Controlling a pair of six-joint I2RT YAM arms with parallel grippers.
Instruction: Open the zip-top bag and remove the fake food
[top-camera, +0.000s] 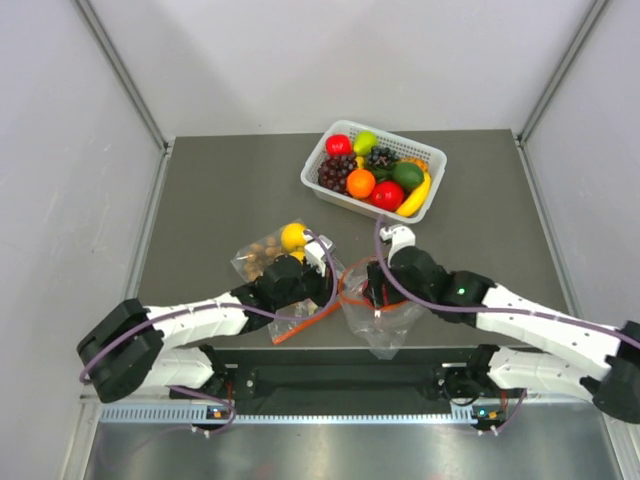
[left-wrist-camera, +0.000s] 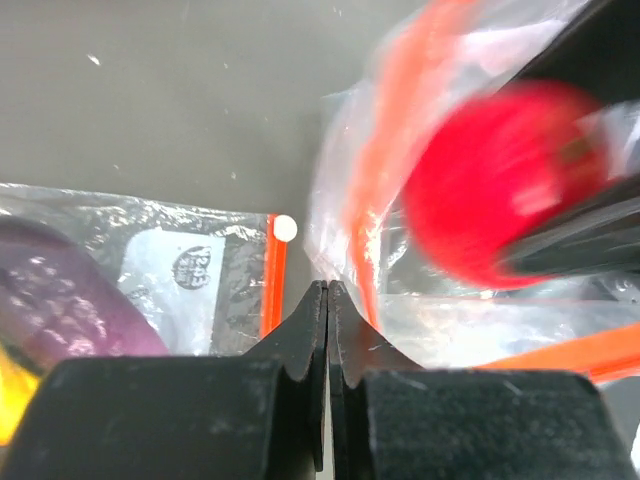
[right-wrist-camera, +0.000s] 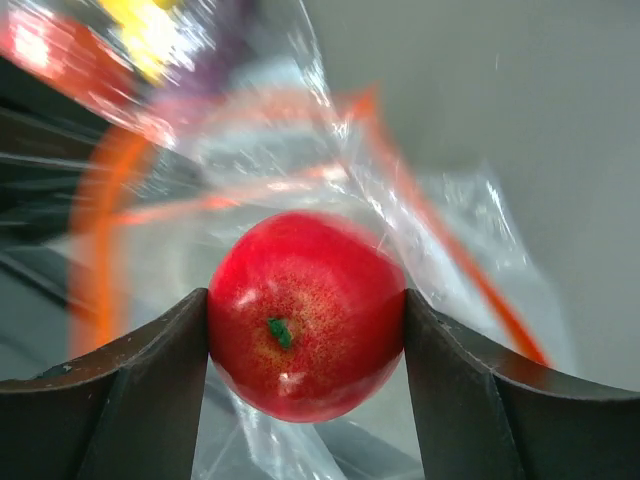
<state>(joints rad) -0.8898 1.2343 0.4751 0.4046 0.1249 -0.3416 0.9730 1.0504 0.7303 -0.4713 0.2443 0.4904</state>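
My right gripper next lifts from the bag first, carries the apple outward and lowers it onto the basket's middle (top-camera: 376, 174). The white basket already holds other fruits.
The zip-top bag (top-camera: 378, 322) lies crumpled at the table's near edge, its orange-red zip strip (top-camera: 350, 294) spread open between the two grippers. My right gripper (right-wrist-camera: 305, 300) is shut on the red apple (right-wrist-camera: 305, 315), holding it by its sides just over the bag's mouth (right-wrist-camera: 300, 180). The apple shows blurred in the left wrist view (left-wrist-camera: 490, 190). My left gripper (left-wrist-camera: 328, 288) has its jaws pressed together at the clear plastic edge of the bag (left-wrist-camera: 345, 230). In the top view the left gripper (top-camera: 325, 278) and right gripper (top-camera: 374, 284) sit close together.
A second clear bag (top-camera: 272, 252) with a yellow lemon, nuts and a purple eggplant (left-wrist-camera: 60, 300) lies just left of my left gripper. A white basket (top-camera: 318, 183) of several fruits stands at the back right of the table.
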